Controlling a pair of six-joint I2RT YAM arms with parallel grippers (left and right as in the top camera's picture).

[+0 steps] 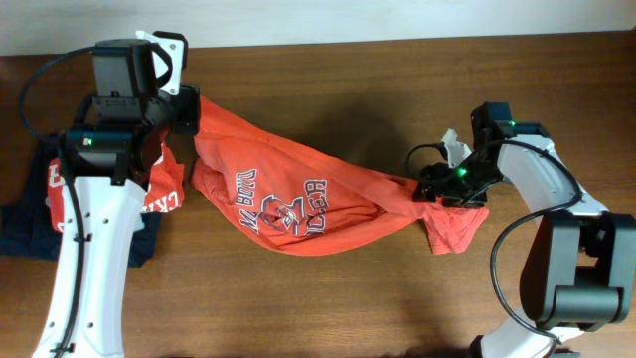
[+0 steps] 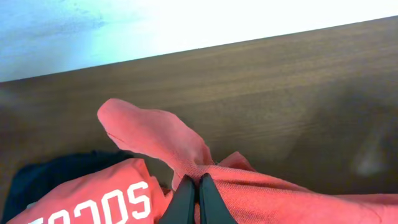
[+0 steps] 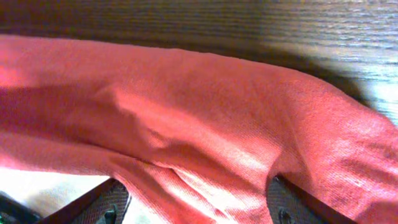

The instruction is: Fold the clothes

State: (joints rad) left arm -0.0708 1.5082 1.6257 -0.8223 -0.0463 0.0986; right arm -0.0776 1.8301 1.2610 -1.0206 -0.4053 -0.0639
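Note:
My right gripper comes back toward my base next, then goes down onto the near part of the T-shirt's narrow end.
The orange-red T-shirt (image 1: 298, 199) lies bunched and stretched across the table, with its navy soccer lettering facing up and reading upside down. My left gripper (image 1: 194, 114) is at its far left end, shut on a fold of the cloth; the left wrist view shows the fingertips (image 2: 199, 182) pressed together in the T-shirt (image 2: 280, 193). My right gripper (image 1: 429, 187) is at the shirt's narrowed right end. In the right wrist view its fingers (image 3: 193, 208) stand wide apart with the T-shirt (image 3: 186, 112) draped between and over them.
A red shirt with white "SOCCER" print (image 1: 164, 194) lies under my left arm and also shows in the left wrist view (image 2: 93, 199). A dark navy garment (image 1: 20, 224) lies under it at the left edge. The wooden table (image 1: 348, 80) ends at a pale wall behind.

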